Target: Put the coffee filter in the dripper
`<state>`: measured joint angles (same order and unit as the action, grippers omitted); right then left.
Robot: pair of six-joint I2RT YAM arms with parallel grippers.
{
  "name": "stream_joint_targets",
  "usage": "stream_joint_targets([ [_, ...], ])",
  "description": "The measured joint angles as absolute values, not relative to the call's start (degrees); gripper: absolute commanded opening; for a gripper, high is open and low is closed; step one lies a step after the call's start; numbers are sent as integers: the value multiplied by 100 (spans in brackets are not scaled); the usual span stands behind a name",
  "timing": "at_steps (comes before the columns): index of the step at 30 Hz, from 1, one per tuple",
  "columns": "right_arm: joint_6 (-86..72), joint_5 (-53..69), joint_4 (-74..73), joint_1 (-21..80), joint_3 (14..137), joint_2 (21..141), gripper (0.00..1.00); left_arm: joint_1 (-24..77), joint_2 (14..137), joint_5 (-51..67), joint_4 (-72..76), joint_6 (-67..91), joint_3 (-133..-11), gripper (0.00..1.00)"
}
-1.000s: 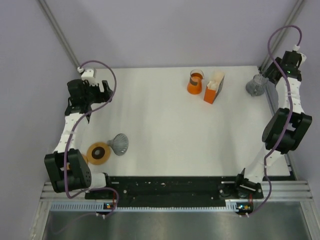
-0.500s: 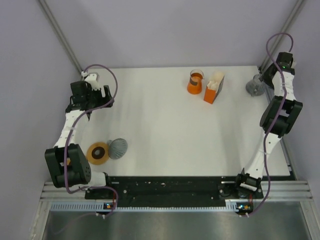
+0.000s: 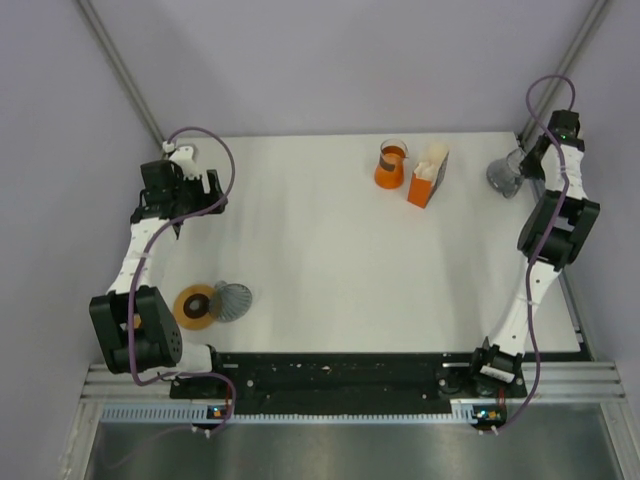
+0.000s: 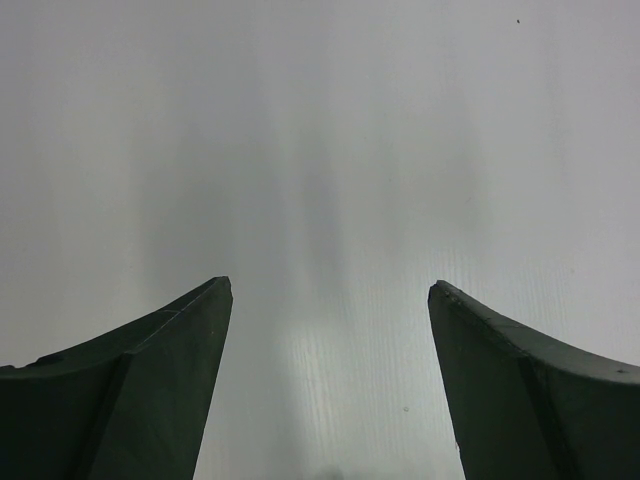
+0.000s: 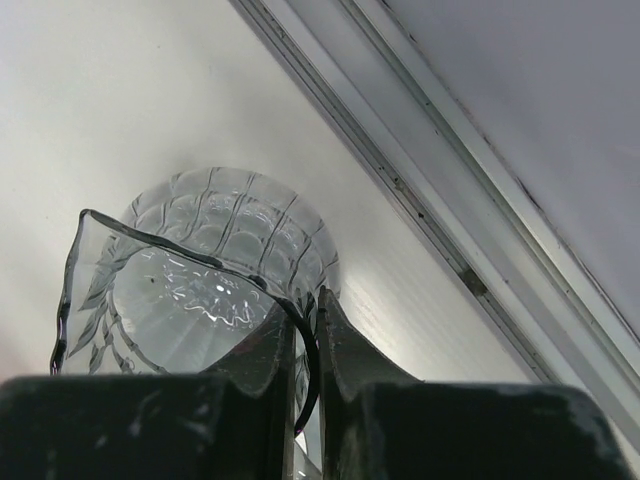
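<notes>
I will next carry the vessel [image 3: 505,176] in my right gripper to the left in the top view, over to the bare middle of the table and clear of the bar, and release it there.
The dripper [image 3: 196,306], orange with a tan ring rim and a dark centre hole, stands near the table's front left. Right beside it, touching or nearly so, the coffee filter [image 3: 233,300] lies on its side as a pale ribbed cone. My left gripper [image 3: 205,192] [image 4: 330,290] hovers open over bare table, well behind both, with nothing between its fingers. At the far right corner my right gripper [image 3: 520,165] [image 5: 305,300] is shut on the rim of a clear patterned glass vessel [image 3: 505,176] [image 5: 190,290].
An orange beaker [image 3: 391,165] and a small orange carton [image 3: 428,178] with cream paper stand at the back centre-right. A metal frame rail [image 5: 430,200] runs along the table's right edge, close to the glass vessel.
My right gripper has closed onto the glass vessel's rim. The coffee filter has shifted slightly toward the front left, closer to the dripper. The left arm has barely moved.
</notes>
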<state>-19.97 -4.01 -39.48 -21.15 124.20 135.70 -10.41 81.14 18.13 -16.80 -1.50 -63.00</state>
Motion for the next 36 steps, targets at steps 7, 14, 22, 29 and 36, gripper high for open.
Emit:
stream_joint_targets([
  [7, -1590, -578, -4073, -2115, 11767, 12999, 0, -1041, 8114, 1850, -1745, -150, -6305, 85],
  [14, -969, -875, -4239, -1767, 10818, 10982, 0, -1041, 8112, 2078, -1833, -150, -6423, 85],
  [22, 239, -176, -3791, 607, 9741, 8678, 0, -1041, 8110, 2768, -2331, -451, -6648, 84],
  [29, 1363, 816, -3758, 2875, 8514, 8960, 0, -1041, 8110, 3068, -3148, -947, -7015, 83],
  [36, 1920, 1118, -3883, 3811, 8246, 9848, 0, -1041, 8027, 2993, -4185, -1798, -7116, 80],
])
